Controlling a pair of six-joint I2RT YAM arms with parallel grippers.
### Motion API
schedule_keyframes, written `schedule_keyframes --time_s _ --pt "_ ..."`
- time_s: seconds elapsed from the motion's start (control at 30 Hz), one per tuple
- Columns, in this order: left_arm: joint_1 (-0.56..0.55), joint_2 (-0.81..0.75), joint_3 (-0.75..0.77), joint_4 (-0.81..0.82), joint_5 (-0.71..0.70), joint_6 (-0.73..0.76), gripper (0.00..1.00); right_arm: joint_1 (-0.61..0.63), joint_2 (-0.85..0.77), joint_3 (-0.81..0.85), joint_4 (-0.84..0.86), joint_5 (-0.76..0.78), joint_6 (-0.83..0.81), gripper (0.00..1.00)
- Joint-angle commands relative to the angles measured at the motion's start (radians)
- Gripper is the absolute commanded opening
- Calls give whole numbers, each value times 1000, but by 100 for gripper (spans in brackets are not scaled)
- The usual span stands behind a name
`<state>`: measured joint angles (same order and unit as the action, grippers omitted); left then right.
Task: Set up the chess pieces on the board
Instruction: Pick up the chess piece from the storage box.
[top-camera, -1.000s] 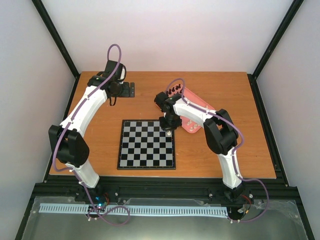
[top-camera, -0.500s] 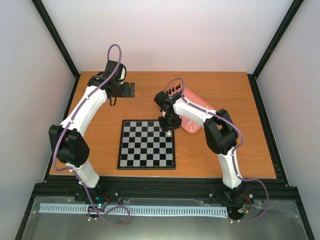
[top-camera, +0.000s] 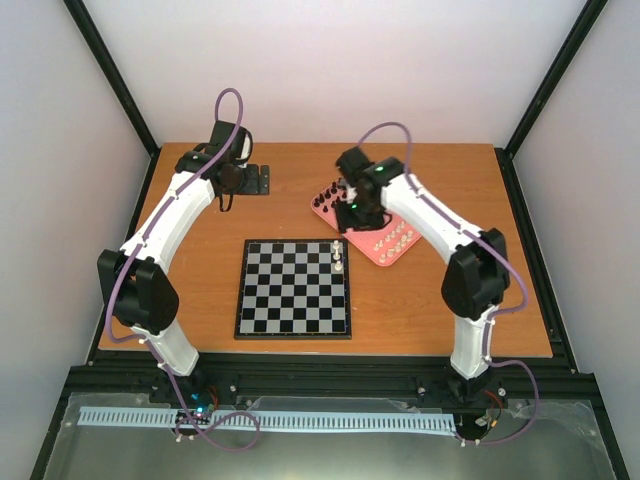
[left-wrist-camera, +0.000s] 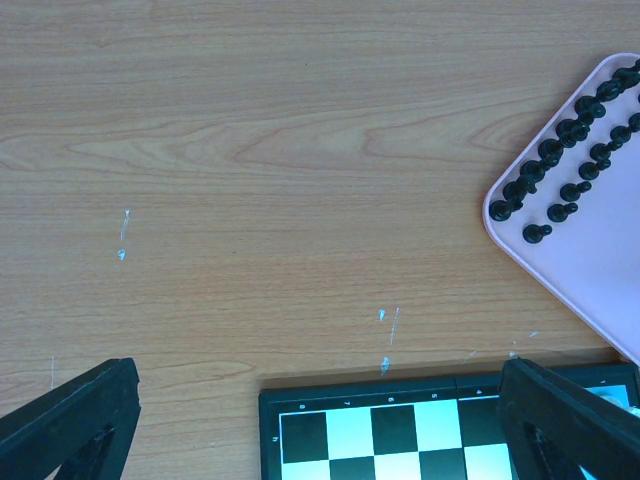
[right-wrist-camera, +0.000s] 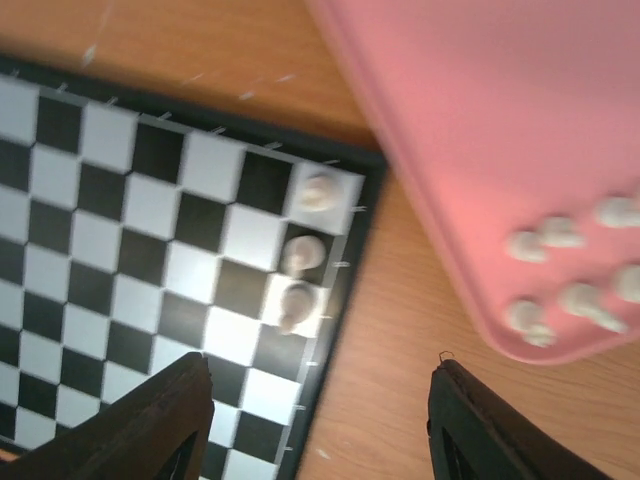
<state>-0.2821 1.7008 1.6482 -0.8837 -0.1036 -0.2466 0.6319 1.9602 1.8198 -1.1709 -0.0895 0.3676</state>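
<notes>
My empty right gripper needs to move across and down onto the outer row's far white piece, which stands below it and to its right in the top view.
The board (top-camera: 294, 290) lies mid-table. Three cream-white chess pieces (top-camera: 338, 255) stand in a line on its right edge column near the far corner; the right wrist view shows them as blurred shapes (right-wrist-camera: 303, 254). My right gripper (top-camera: 352, 218) hovers over the gap between board and pink tray (top-camera: 372, 250); it is open (right-wrist-camera: 320, 400) and holds nothing. More white pieces (right-wrist-camera: 560, 270) and black pieces (left-wrist-camera: 560, 150) stand on the tray. At the far left of the table my left gripper (top-camera: 228, 195) is open and empty (left-wrist-camera: 320, 430), above bare wood beyond the board's far edge (left-wrist-camera: 400, 440).
Black frame posts rise at the table's far corners. The pink tray's corner (left-wrist-camera: 590, 270) reaches close to the board's far right corner.
My right arm has lifted and drawn back from the board toward the tray. Its jaws have opened and left a white piece standing on the board's right column. The left arm stayed still.
</notes>
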Motion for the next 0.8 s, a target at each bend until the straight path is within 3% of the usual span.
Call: schedule_keyframes --time_s 0.0,0.3,0.37,0.77 --pt "-1 -1 34 -2 13 18 100 -142 -62 -61 -27 43 25 67" --pt "-1 -6 36 -9 28 24 100 -400 -25 -108 46 44 45 61" --pt "-1 -7 35 -11 28 24 100 -445 -2 -121 63 12 44 55" --pt "-1 6 34 -19 30 24 100 -520 89 -175 135 -87 66 54"
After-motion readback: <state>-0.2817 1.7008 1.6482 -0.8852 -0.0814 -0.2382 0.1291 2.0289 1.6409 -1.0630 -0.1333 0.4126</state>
